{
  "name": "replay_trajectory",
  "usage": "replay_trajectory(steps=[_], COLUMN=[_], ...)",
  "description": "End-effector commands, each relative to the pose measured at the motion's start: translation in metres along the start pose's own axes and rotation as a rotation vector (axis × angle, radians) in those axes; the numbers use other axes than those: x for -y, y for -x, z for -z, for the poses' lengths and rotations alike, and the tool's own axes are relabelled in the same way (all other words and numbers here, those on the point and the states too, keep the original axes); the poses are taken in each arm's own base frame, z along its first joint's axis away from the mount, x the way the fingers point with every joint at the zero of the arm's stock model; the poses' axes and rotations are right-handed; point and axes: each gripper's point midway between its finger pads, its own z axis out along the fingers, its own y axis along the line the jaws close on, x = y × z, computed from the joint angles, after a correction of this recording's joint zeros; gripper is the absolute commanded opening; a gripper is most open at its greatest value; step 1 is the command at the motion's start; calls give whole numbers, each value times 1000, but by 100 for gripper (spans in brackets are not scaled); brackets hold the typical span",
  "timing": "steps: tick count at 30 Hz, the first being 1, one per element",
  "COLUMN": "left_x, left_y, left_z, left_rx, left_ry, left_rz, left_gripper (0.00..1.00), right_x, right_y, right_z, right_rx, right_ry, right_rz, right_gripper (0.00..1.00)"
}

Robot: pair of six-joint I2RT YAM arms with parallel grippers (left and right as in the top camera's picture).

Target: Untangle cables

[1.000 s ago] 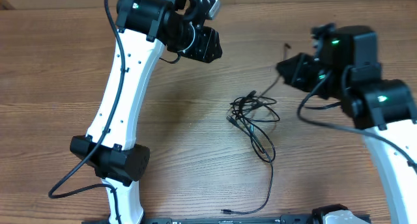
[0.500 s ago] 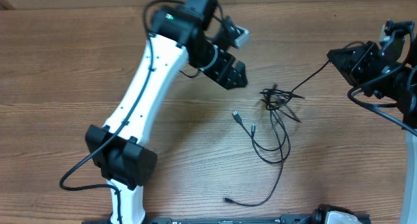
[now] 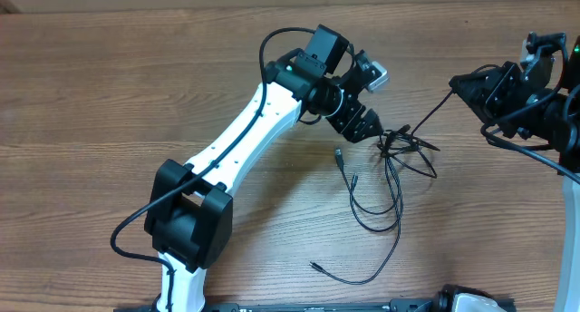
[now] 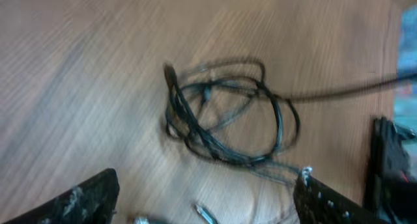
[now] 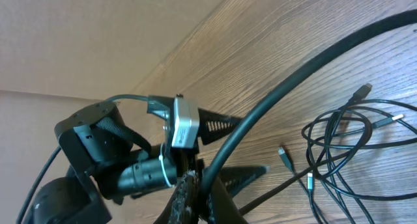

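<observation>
I will lower my open left gripper toward the right in the overhead view onto the bunched pieces of the tangle, because my right gripper holds one piece of cable tight.
The cables (image 3: 400, 147) are thin black wires knotted at mid-table, with loose strands trailing toward the front edge and ending in a small plug (image 3: 314, 267). My left gripper (image 3: 372, 129) hovers just left of the knot. In the left wrist view the tangle (image 4: 228, 113) lies ahead of that gripper (image 4: 205, 208), whose fingers (image 4: 85, 198) stand wide apart and hold nothing. My right gripper (image 3: 459, 85) is shut on one strand (image 3: 426, 114), which runs taut to the knot. The right wrist view shows that gripper (image 5: 208, 191) clamping the strand (image 5: 293, 81), with the tangle (image 5: 355, 146) at the right.
The left arm (image 3: 254, 140) stretches diagonally across the table from its base (image 3: 186, 226). The right arm (image 3: 544, 112) sits at the right edge with its own thick cord (image 3: 521, 149). The table's back edge (image 3: 181, 10) runs along the top.
The left arm swung right to the knot and its jaws opened wide. The right gripper pulled its strand rightward, dragging the tangle right and stretching the strand.
</observation>
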Motion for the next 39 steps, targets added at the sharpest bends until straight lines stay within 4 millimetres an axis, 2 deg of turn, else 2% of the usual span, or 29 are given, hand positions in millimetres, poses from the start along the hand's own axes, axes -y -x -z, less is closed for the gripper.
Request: replay_trajectory(steps=[1, 9, 14, 17, 21, 24, 26, 27, 28, 29, 31, 34, 37, 39], left_x=[4, -1, -5, -6, -5, -11, -14, -16, -20, -26, -36, -47, -58, -54], left_y=[-1, -14, -36, -47, -48, -43, -38, -36, -35, -34, -28, -1, 34, 53], left_z=[-16, -60, -98, -108, -111, -112, -112, -112, -112, -111, -102, -67, -2, 44], left_rx=[6, -30, -81, -110, -111, -92, -76, -68, -65, -67, -52, 10, 103, 157], left_ry=[4, 12, -12, -21, -25, 9, 26, 36, 58, 88, 142, 210, 337, 396], left_rz=[30, -97, -91, -80, -81, -101, -113, -118, -122, -122, -62, 23, 107, 112], left_gripper=[85, 84, 83, 81, 77, 61, 45, 33, 12, 5, 4, 4, 4, 4], right_x=[-8, -5, -4, -4, -4, -4, -3, -2, -2, -2, 0, 11, 35, 47], right_y=[4, 1, -1, -2, -2, -2, -3, -4, -5, -5, -5, -3, 1, 3], right_z=[6, 6, 6, 6, 6, 6, 6, 6, 6, 6, 6, 5, 3, 0], right_rx=[16, 3, -4, -7, -6, -7, -12, -15, -17, -20, -19, -7, 16, 24], right_ry=[21, 12, 9, 7, 7, 6, 4, 2, 0, -1, -11, -65, -177, -230], right_rz=[27, 27, 28, 25, 26, 25, 21, 18, 16, 17, 14, -12, -97, -136], right_gripper=[4, 4, 4, 4, 4, 4, 4, 4, 4, 4, 4, 4, 4, 4])
